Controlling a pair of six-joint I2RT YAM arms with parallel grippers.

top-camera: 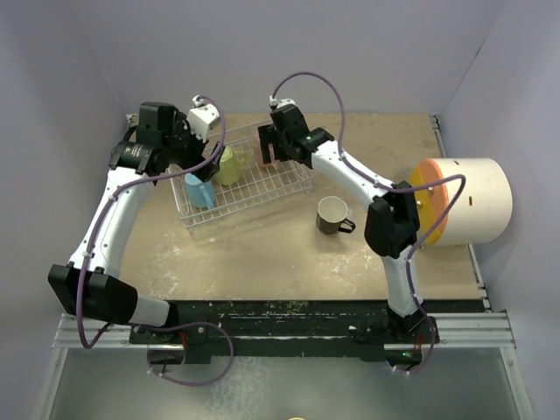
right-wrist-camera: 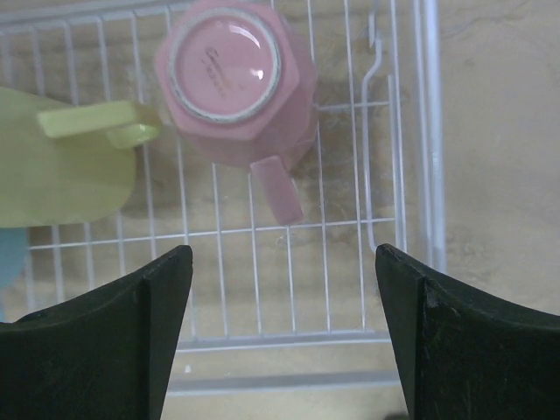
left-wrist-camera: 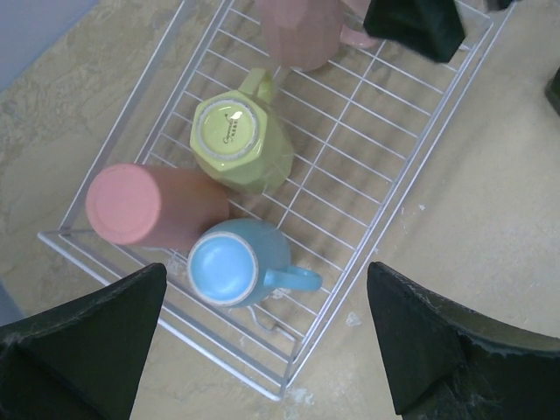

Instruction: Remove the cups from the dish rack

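Observation:
I should next move my open right gripper down until its fingers are on both sides of the light pink cup's handle [right-wrist-camera: 278, 191], because that handle is below it in the rack [right-wrist-camera: 429, 131].
The white wire dish rack [top-camera: 255, 191] [left-wrist-camera: 404, 179] [right-wrist-camera: 429, 131] holds several cups standing upside down. In the left wrist view these are a coral-red cup [left-wrist-camera: 140, 206], a light blue cup [left-wrist-camera: 232, 262], a yellow-green cup [left-wrist-camera: 236, 140] and a light pink cup [left-wrist-camera: 302, 31]. My left gripper [left-wrist-camera: 267, 280] [top-camera: 188, 142] hangs open above the rack's left end, over the blue cup. Above the pink cup [right-wrist-camera: 232, 79] [top-camera: 262, 150], my right gripper [right-wrist-camera: 283, 254] [top-camera: 273, 144] is open with nothing between its fingers. A black cup [top-camera: 332, 215] stands upright on the table, right of the rack.
A big cream cylinder with an orange-yellow face [top-camera: 464, 201] lies at the table's right edge, close to the right arm's elbow. Grey walls close in the back and both sides. The yellow-green cup [right-wrist-camera: 61, 166] sits just left of the pink one.

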